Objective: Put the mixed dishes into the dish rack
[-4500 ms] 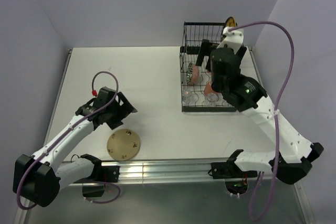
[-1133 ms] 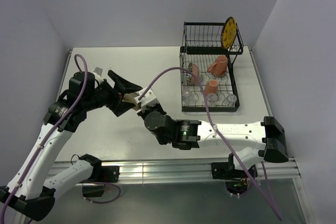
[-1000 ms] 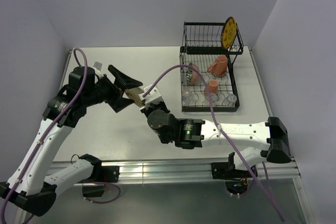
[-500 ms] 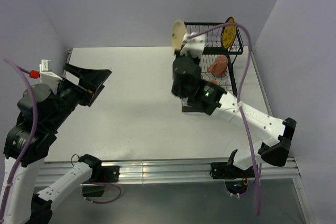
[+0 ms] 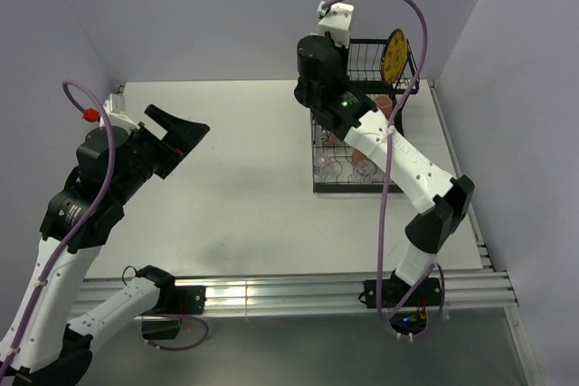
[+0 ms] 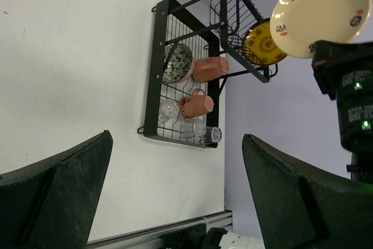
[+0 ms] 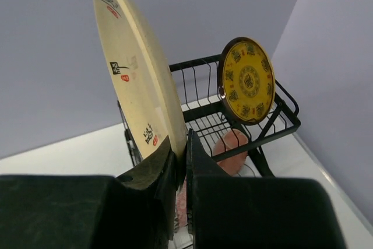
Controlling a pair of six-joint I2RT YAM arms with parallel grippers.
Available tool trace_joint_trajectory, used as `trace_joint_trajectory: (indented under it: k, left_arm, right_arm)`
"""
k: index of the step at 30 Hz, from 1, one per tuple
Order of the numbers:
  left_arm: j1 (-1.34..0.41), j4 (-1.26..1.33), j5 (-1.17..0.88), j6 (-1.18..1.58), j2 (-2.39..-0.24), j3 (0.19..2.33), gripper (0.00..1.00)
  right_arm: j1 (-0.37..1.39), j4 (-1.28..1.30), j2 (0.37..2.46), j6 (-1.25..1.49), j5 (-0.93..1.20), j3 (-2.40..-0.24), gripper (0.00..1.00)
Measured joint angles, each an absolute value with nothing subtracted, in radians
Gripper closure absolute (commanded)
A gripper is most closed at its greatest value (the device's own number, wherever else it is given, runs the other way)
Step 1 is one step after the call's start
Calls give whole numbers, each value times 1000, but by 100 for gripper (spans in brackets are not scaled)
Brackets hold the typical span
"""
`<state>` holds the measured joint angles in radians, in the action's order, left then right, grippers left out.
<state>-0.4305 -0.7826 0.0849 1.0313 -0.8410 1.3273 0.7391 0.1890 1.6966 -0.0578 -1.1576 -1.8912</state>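
My right gripper should next move down and to the right in the top view to free the tan speckled plate, because the empty slots of the taller basket are below the gripper that way.
The tan speckled plate (image 7: 134, 86) stands on edge, pinched at its lower rim by my right gripper (image 7: 182, 139), which is shut on it. From the left wrist the plate (image 6: 320, 13) shows high up beside the dish rack's (image 6: 152, 86) taller basket. The yellow patterned plate (image 7: 247, 80) stands upright in that basket (image 7: 256, 138). On the lower level sit the dark bowl (image 6: 177, 62), two orange mugs (image 6: 210, 68) (image 6: 195, 104) and clear glasses (image 6: 213, 134). My left gripper (image 6: 178, 190) hangs open and empty, high over the table's left side (image 5: 176, 137).
The dish rack (image 5: 362, 189) stands at the table's far right, close to the back wall. The right arm (image 5: 398, 155) stretches over the rack's lower level. An aluminium rail (image 5: 271, 291) runs along the near edge.
The right arm has swung the tan plate from mid-table up and back to the rack's upper basket. The left arm, gripper open, has risen.
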Motion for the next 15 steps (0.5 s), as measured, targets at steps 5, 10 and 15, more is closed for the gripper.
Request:
trace_joint_trajectory:
  k: [5,10,15]
  left_arm:
    - [-430,-755,73,987,-855,1281,1]
    - [-430,-734,58,954,-881,1245,1]
    - [-431,-721,46,926,-892,1230,1]
  right_arm:
    - [665,245,1760,-66,-1102,-1930,100]
    - [606,278,1810,-72,-1063,-2003,100]
    - [559,293,1842,-71,-1040,-2026,100]
